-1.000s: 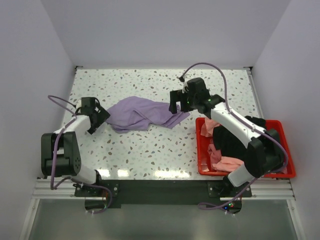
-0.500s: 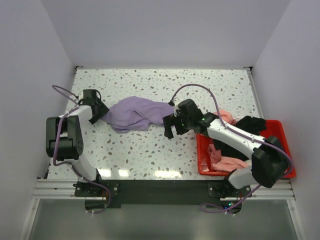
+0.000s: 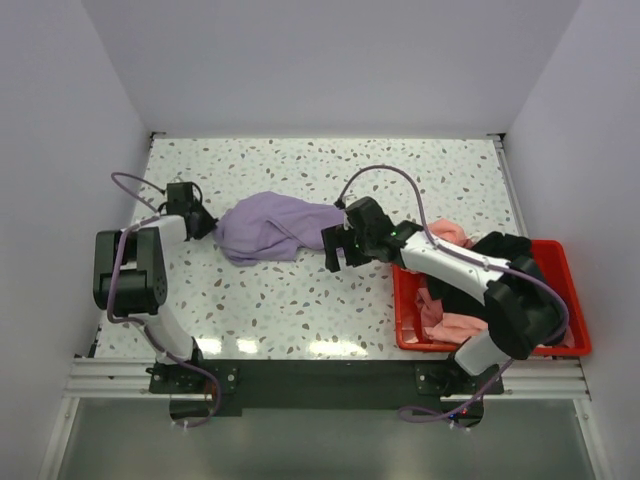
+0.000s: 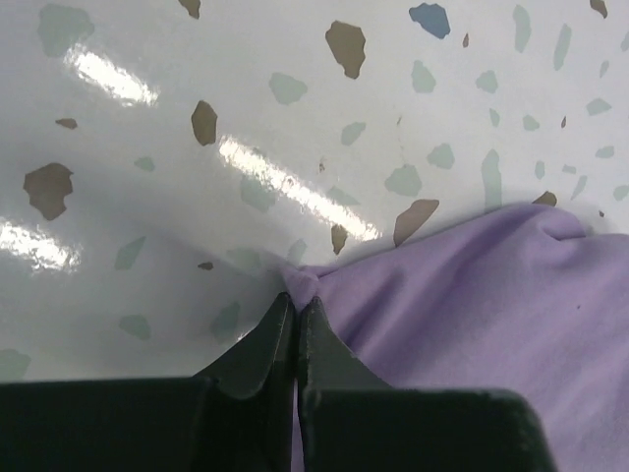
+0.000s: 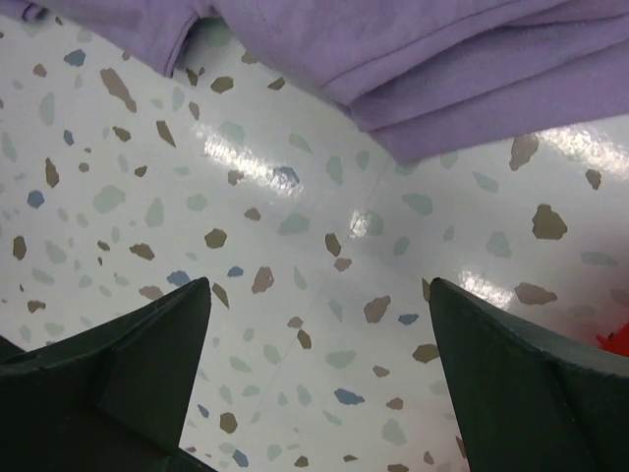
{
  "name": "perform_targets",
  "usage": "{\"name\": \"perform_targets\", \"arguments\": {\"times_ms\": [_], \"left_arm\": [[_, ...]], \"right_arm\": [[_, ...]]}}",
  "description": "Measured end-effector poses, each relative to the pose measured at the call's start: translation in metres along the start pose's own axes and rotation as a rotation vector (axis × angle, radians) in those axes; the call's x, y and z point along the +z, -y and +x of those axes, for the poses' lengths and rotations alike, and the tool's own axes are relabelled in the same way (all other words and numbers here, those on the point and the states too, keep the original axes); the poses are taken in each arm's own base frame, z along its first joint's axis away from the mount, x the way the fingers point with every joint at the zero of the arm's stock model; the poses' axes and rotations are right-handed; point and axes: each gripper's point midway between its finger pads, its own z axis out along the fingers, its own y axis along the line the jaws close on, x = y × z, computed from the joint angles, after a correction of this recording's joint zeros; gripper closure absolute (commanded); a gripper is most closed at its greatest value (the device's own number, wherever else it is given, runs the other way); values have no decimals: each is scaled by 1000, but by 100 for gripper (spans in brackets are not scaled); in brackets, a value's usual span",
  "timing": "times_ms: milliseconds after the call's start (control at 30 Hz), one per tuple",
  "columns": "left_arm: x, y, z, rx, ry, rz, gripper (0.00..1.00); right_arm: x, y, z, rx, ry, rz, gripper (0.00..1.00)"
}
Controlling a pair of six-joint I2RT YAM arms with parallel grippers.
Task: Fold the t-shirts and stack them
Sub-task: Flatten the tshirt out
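Note:
My right gripper lowers and shifts to the left in the top view onto the shirt's near folded edge (image 3: 315, 245) (image 5: 344, 95) next, since only bare table lies between its fingers.
A crumpled lavender t-shirt (image 3: 275, 227) (image 4: 472, 315) (image 5: 442, 59) lies on the speckled table at mid-left. My left gripper (image 3: 203, 224) (image 4: 297, 300) is at its left edge, shut on a small pinch of the purple cloth right at the table surface. My right gripper (image 3: 333, 252) (image 5: 316, 285) hangs open just in front of the shirt's right end, with only bare table between its fingers. Salmon-pink t-shirts (image 3: 455, 325) and a black t-shirt (image 3: 510, 245) are heaped in the bin on the right.
A red plastic bin (image 3: 397, 300) stands at the right front of the table, with my right arm reaching across its back left corner. White walls close in the table's left, right and far sides.
The left gripper has slid up to the shirt's left edge and closed on it. The right gripper has come down and left, from over the shirt's right end to the table beside it.

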Motion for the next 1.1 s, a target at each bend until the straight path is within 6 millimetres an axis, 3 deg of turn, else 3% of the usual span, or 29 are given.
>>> {"name": "perform_targets", "arguments": {"times_ms": [100,333,533,967,1033,1100], "left_arm": [[-6,-3,6,1,-3,6,100],[-22,-15,21,1,-16,-10,100],[-27,-14,18,6,-1,-9,100],[-28,-16,22,19,-8,-7,100],[-28,-16,22,19,-9,-7,100],[-28,-16,22,19,-8,-7,100]], "right_arm": [[19,-1,-4,37,-26,30,10],[57,-9,-21,141,-17,69,32],[81,-7,-30,211,-7,112,34],[98,4,-43,264,31,200,38],[98,4,-49,265,44,203,42],[99,3,-58,264,64,206,54]]}}
